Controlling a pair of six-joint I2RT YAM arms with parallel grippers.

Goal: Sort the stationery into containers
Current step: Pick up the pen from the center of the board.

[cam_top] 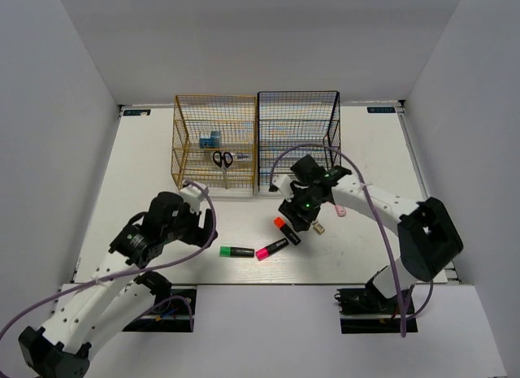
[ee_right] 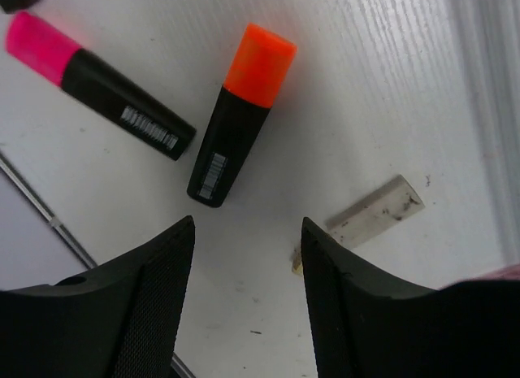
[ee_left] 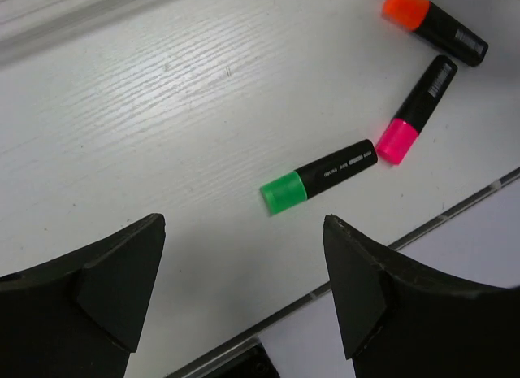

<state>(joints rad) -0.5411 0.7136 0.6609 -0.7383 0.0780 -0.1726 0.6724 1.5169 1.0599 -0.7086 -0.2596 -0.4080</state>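
The right gripper moves down to the left in the top view next, onto the orange highlighter's black body, as that lies below it on that side.
Three black highlighters lie near the table's front: green-ended (cam_top: pixel 236 251), pink-ended (cam_top: pixel 271 249) and orange-ended (cam_top: pixel 286 230). A beige piece (cam_top: pixel 319 228) and a pink piece (cam_top: pixel 340 210) lie to their right. The golden-yellow rack (cam_top: pixel 188 126) holds black-handled scissors (cam_top: pixel 223 159) and a blue tub (cam_top: pixel 210 139); the black rack (cam_top: pixel 325 118) stands beside it. My left gripper (ee_left: pixel 244 272) is open and empty, above the table short of the green highlighter (ee_left: pixel 318 175). My right gripper (ee_right: pixel 247 223) is open and empty, just short of the orange highlighter (ee_right: pixel 241 116), with the beige piece (ee_right: pixel 375 215) to its right.
The pink highlighter shows in both wrist views (ee_left: pixel 417 110) (ee_right: pixel 97 84), the orange one in the left wrist view too (ee_left: pixel 435 26). The table's front edge (ee_left: pixel 455 207) runs close in front of the highlighters. White walls enclose the table on three sides.
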